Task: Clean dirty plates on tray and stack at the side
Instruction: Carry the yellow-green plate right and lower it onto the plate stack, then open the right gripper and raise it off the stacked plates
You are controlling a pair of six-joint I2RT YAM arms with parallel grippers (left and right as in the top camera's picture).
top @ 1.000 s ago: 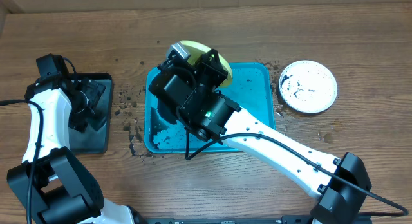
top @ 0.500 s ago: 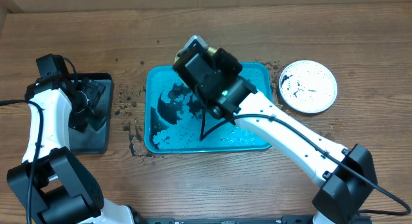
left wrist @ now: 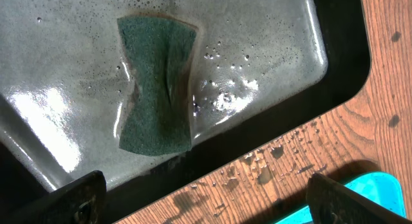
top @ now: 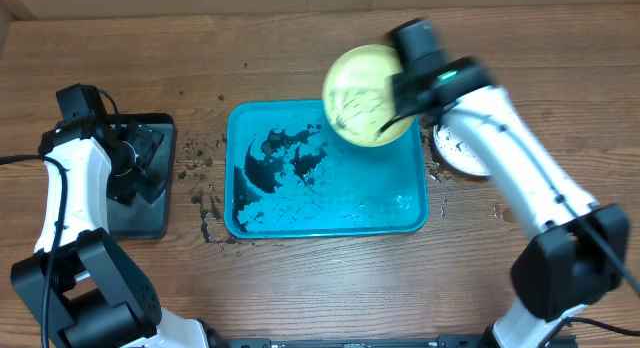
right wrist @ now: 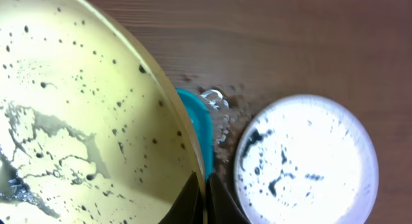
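My right gripper swings across and down next. It stacks and releases its plate on the white plate (top: 455,148) (right wrist: 308,161), which lies below the gripper, rightward in the overhead view.
My right gripper (top: 398,106) is shut on the rim of the pale yellow-green plate (top: 366,95), holding it above the teal-blue tray's (top: 415,188) far right corner. In the right wrist view the jaws (right wrist: 205,195) pinch the plate's edge (right wrist: 77,114), which is speckled with dark dirt. The white plate (top: 455,148) lies on the table right of the tray, partly hidden by my right arm; it shows whole in the right wrist view (right wrist: 306,159). Dark dirt (top: 275,158) lies spread in the tray's left half. My left gripper (left wrist: 206,198) is open and empty. The teal-rimmed plate is out of view.
A black-rimmed grey tray (top: 150,213) stands at the left, holding a green sponge (left wrist: 156,82) in wet foam. Dirt crumbs and water drops (top: 200,178) lie on the wood between the two trays.
My right arm has swung from the tray's left half to its far right corner, carrying the pale yellow-green plate. The dirt in the tray is now uncovered. The left arm has not moved.
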